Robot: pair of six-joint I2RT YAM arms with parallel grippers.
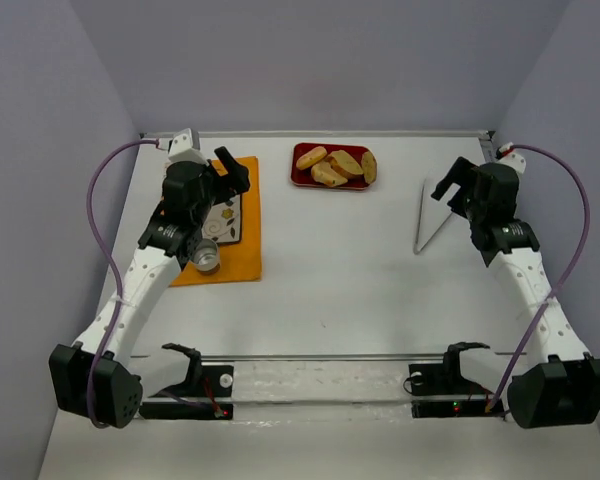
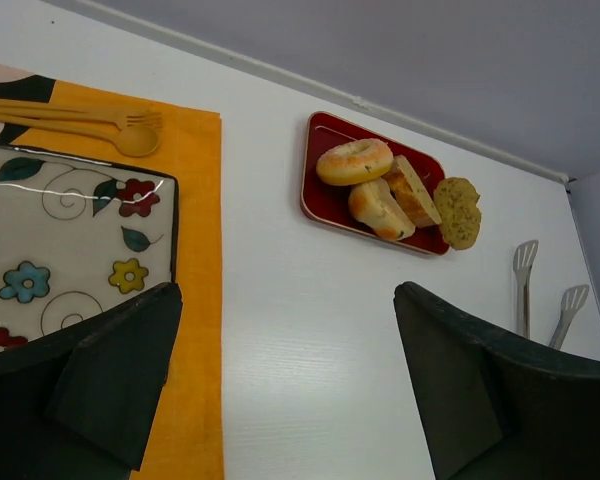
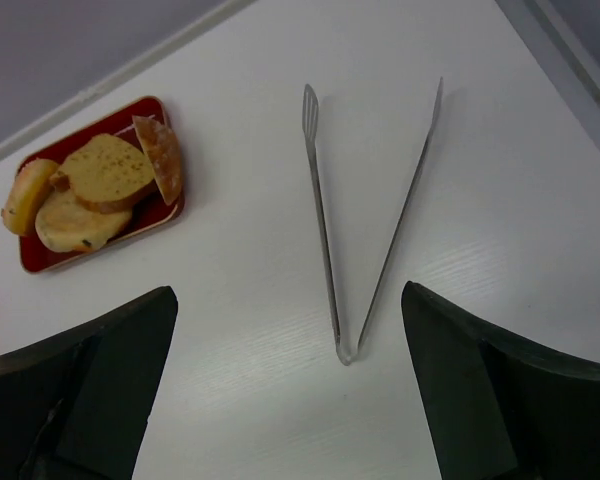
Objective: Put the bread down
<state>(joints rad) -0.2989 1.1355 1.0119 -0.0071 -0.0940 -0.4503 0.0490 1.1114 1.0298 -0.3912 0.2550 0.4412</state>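
Observation:
The tongs' spread arms leave space for a finger on either side, so I should lower my right gripper onto the middle of the arm nearer the side.
Several golden-brown bread slices (image 1: 332,166) lie on a red tray (image 1: 300,176) at the back middle of the table. The left wrist view shows them too (image 2: 355,160), on the tray (image 2: 325,203); so does the right wrist view (image 3: 105,172), with the tray (image 3: 32,257). My left gripper (image 1: 233,170) is open and empty over the right edge of the orange placemat (image 1: 242,250), left of the tray; its jaws (image 2: 285,292) stand wide apart. My right gripper (image 1: 448,181) is open and empty above the hinge end of the metal tongs (image 1: 430,215); its jaws (image 3: 288,293) also stand wide apart.
A floral rectangular plate (image 2: 60,250) lies on the placemat (image 2: 195,200), with a wooden fork and spoon (image 2: 90,125) behind it. A small metal cup (image 1: 208,258) stands at the placemat's front. The tongs (image 3: 365,230) lie spread open right of the tray.

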